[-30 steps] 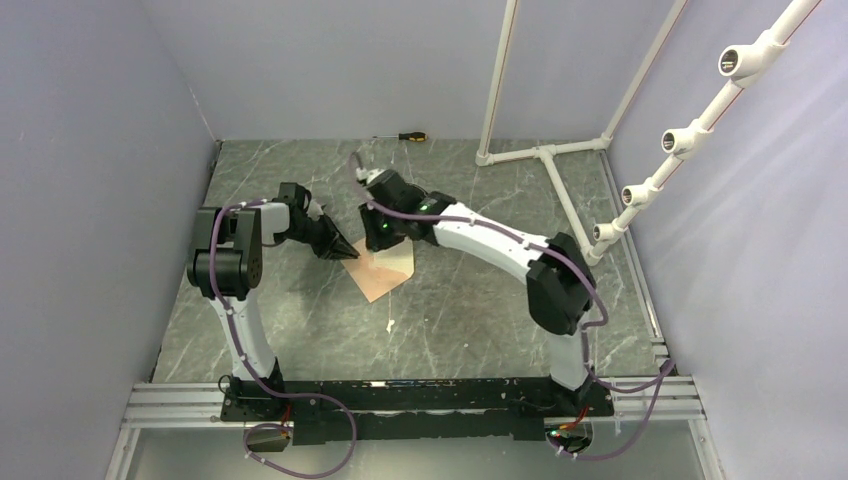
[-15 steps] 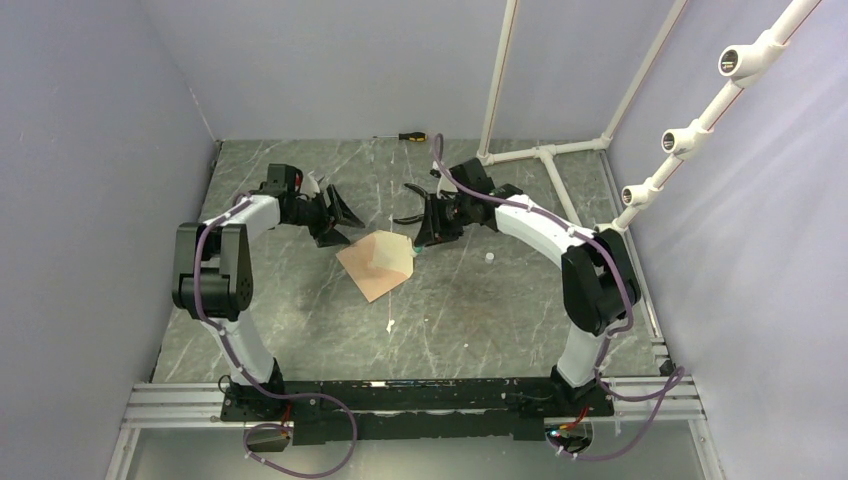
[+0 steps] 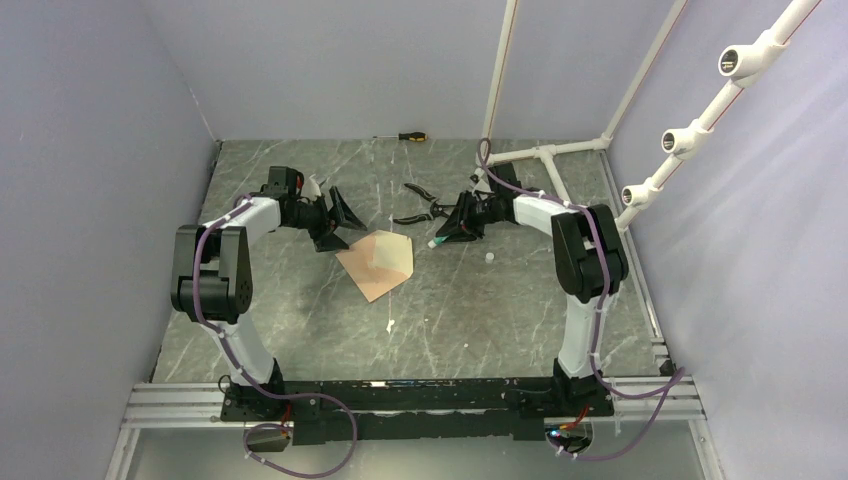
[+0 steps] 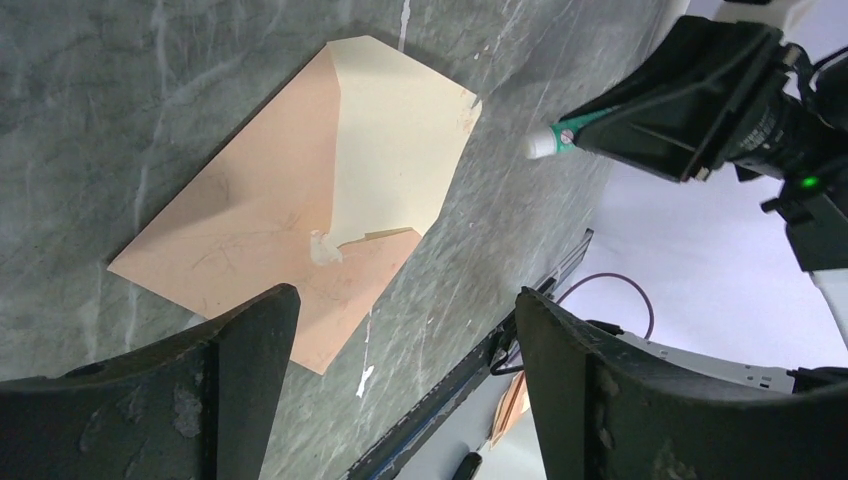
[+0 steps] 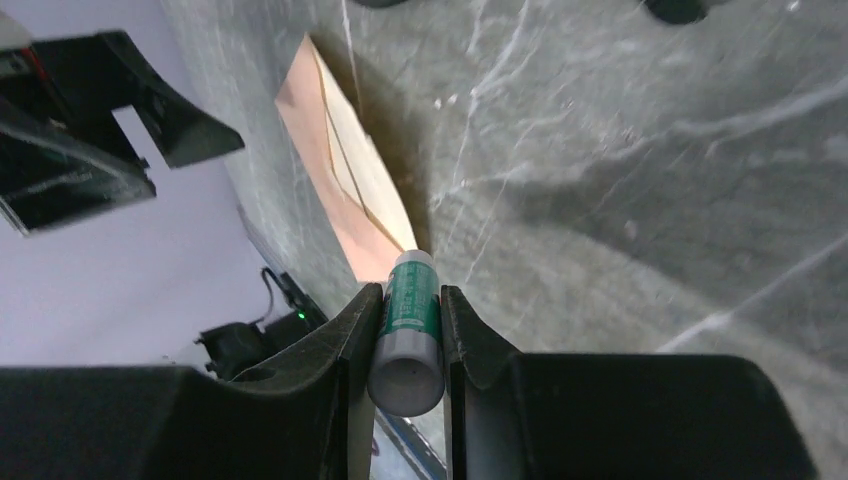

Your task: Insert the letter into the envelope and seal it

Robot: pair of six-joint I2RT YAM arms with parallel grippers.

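Observation:
The right gripper moves down toward the marble beside the envelope's flap next and releases the glue stick there, since that patch lies bare below it.
The kraft-brown envelope lies flat mid-table, its pale cream flap open and turned back. No separate letter shows; it is hidden or out of view. My left gripper hovers just left of the envelope, open, with nothing between its fingers. To the right of the envelope, my right gripper is shut on a green-and-white glue stick, whose tip points toward the flap and stays apart from it. The envelope lies ahead of the stick in the right wrist view.
Black pliers lie just left of the right gripper. A screwdriver rests at the back wall. A white pipe frame stands back right. A small white cap and a white scrap lie on the marble.
Both grippers have drawn back from over the envelope, left arm upward, right arm to the right with the glue stick. The left gripper has opened.

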